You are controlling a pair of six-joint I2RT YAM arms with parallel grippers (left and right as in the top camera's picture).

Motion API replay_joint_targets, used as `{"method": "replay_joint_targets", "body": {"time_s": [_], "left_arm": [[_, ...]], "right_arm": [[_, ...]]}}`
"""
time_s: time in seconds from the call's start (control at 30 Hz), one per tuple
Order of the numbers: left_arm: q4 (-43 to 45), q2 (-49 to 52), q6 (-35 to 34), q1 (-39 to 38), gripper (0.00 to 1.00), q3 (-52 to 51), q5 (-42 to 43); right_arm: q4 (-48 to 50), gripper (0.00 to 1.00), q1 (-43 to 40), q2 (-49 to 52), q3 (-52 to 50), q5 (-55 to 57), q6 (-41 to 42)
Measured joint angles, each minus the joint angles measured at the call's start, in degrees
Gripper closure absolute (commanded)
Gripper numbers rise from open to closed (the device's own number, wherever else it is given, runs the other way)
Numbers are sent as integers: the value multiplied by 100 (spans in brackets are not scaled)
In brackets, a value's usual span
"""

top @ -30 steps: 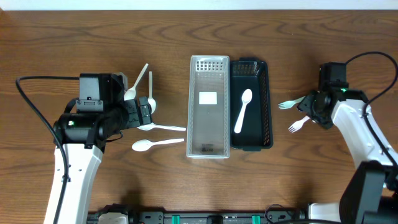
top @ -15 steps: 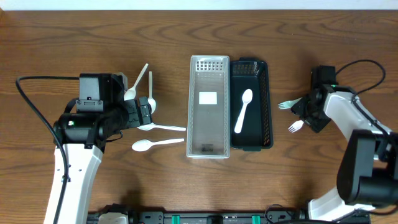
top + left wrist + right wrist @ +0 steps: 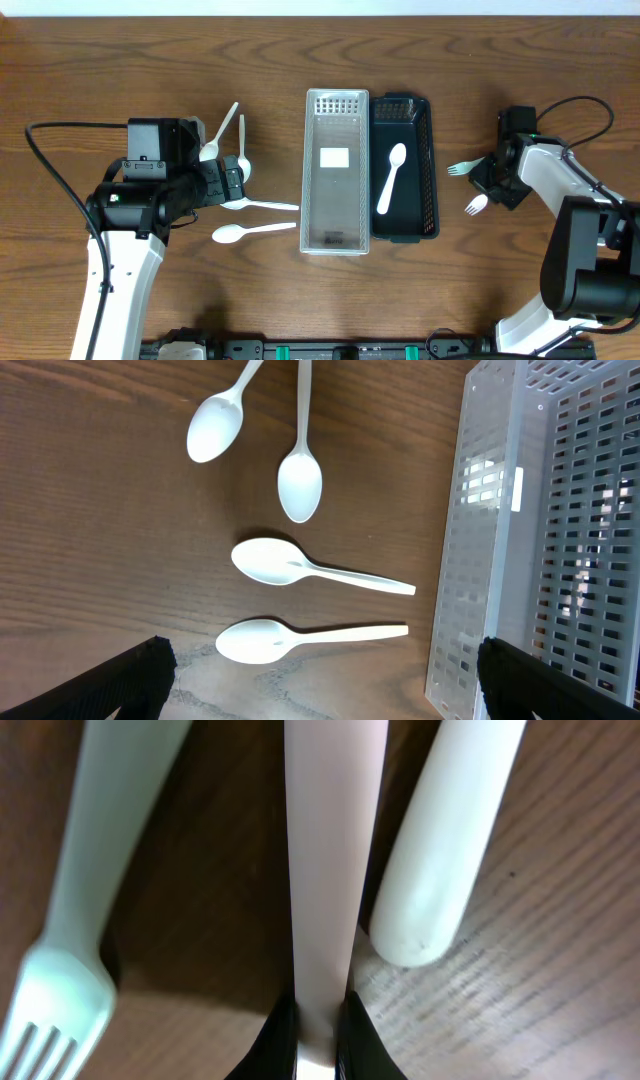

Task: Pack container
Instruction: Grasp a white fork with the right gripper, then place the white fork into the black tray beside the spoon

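Observation:
The black container has free space on its bottom beside its white spoon, so my right gripper will next lift, carry the handle over and lower it inside.
A clear perforated container (image 3: 312, 170) and a black one (image 3: 430, 170) stand side by side mid-table; a white spoon (image 3: 391, 178) lies in the black one. My right gripper (image 3: 493, 181) (image 3: 318, 1025) is shut on a white plastic handle (image 3: 322, 870) down on the wood, its fork head in view from overhead. Another fork pokes out beside it. My left gripper (image 3: 232, 180) (image 3: 320, 695) hangs open above several white spoons (image 3: 270, 560) (image 3: 255, 642) left of the clear container (image 3: 500, 540).
In the right wrist view a fork (image 3: 70, 950) lies left of the held handle and another white handle (image 3: 440, 860) lies right of it, both close. Cables trail from both arms. Two more spoons (image 3: 215, 425) (image 3: 298, 480) lie farther back.
My right gripper has closed onto the white handle after shifting slightly left over the forks. The left arm and the spoons have not moved.

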Motion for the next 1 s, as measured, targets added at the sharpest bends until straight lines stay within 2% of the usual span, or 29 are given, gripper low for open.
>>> {"method": "replay_joint_targets", "body": {"time_s": [0.1, 0.23, 0.4, 0.53, 0.67, 0.83, 0.9, 1.0], "left_arm": [[0, 0, 0, 0, 2, 0, 0], [2, 0, 0, 0, 2, 0, -2], [0, 0, 0, 0, 2, 0, -2], [0, 0, 0, 0, 2, 0, 0], [0, 0, 0, 0, 2, 0, 0], [0, 0, 0, 0, 2, 0, -2], [0, 0, 0, 0, 2, 0, -2], [0, 0, 0, 0, 2, 0, 0]], "right_arm": [[-142, 99, 7, -363, -79, -70, -232], [50, 99, 144, -1578, -111, -321, -581], [844, 99, 855, -3383, -61, -824, -1172], [957, 99, 1534, -3978, -22, -1019, -1405], [918, 99, 2105, -3633, -22, -1003, -1488], [898, 98, 2645, -2227, -24, -726, -1508], [955, 87, 2715, -1655, -26, -647, -1504], [992, 57, 2736, -1034, -48, -560, -1475]]}}
